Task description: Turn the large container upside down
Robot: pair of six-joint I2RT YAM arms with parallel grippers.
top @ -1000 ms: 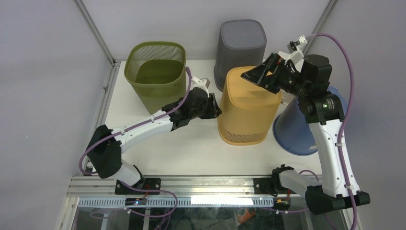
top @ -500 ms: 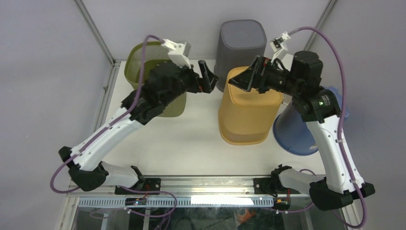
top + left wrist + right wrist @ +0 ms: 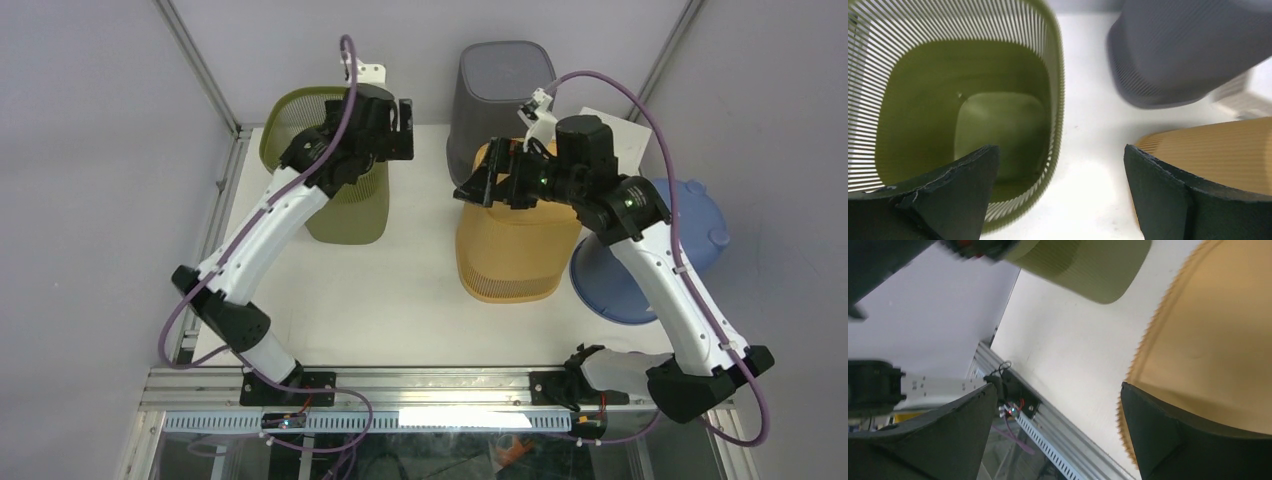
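Note:
My left gripper lowers onto the green basket's rim (image 3: 1055, 145) on the yellow bin's side next, as that rim lies below it, between its open fingers.
The large container, a yellow ribbed bin (image 3: 520, 240), stands mouth-down on the white table, its closed base on top; it also shows in the wrist views (image 3: 1208, 145) (image 3: 1213, 330). My left gripper (image 3: 403, 118) (image 3: 1060, 150) hangs open and empty, just above the right rim of the green basket (image 3: 350, 215) (image 3: 1058, 100), well apart from the yellow bin. My right gripper (image 3: 485, 185) (image 3: 1058, 387) is open and empty too, hovering over the yellow bin's upper left edge, one finger (image 3: 1168, 435) above its top.
A grey bin (image 3: 505, 85) (image 3: 1188, 50) stands upside down at the back, just behind the yellow one. A blue container (image 3: 680, 230) lies at the right, close to the yellow bin. The green basket stands upright, open and empty. The table's metal front rail (image 3: 1068, 440) runs below.
The left gripper opened, let go of the yellow bin's side, and rose up and back to hang over the green basket. The right gripper slid left across the yellow bin's top.

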